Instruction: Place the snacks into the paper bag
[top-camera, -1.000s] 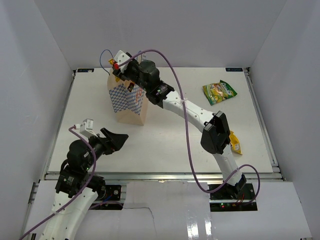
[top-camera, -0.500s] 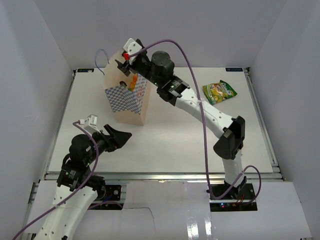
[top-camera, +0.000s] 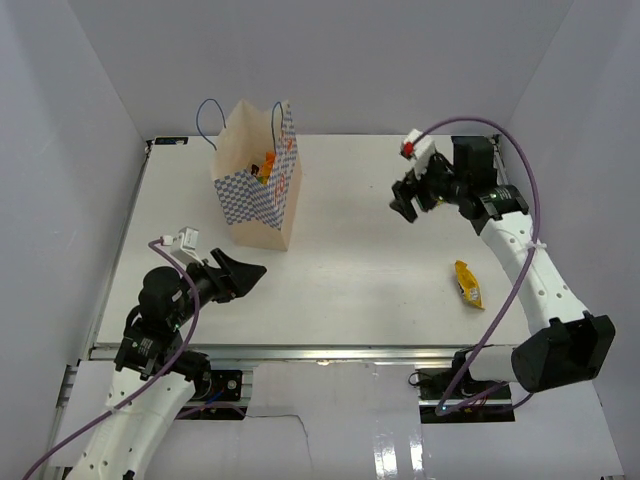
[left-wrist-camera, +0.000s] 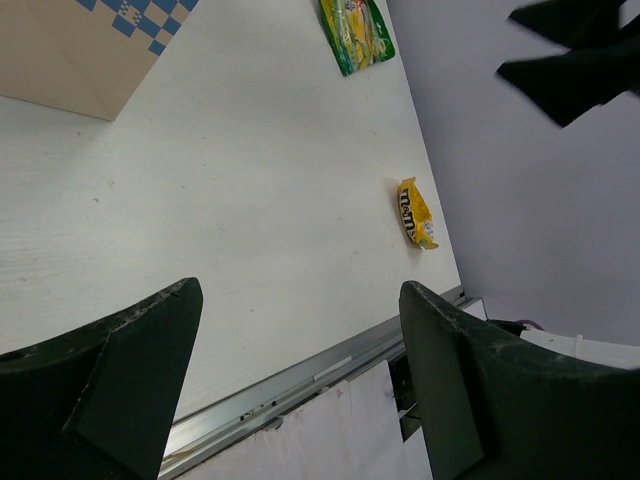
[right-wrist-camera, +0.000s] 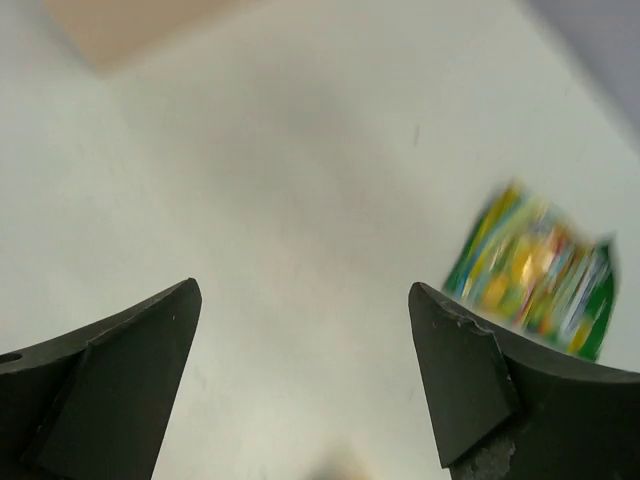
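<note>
I need to draw the open fingers of my right gripper back and down next, around the middle of the small yellow candy pack, as the pack lies below and back.
The paper bag stands upright at the far left, with orange and yellow packets showing in its open mouth. A small yellow candy pack lies on the table at the near right; it also shows in the left wrist view. The green-yellow pouch lies on the table below and right of my right gripper; my right arm hides it from above. My right gripper is open and empty, held above the table at the far right. My left gripper is open and empty near the front left.
The bag's corner and the green-yellow pouch show in the left wrist view. The table's metal front edge runs below my left fingers. White walls close the table on three sides.
My right gripper has left the mouth of the paper bag and swung right, to above the green-yellow pouch, empty. The bag stands straighter. My left arm has barely moved.
</note>
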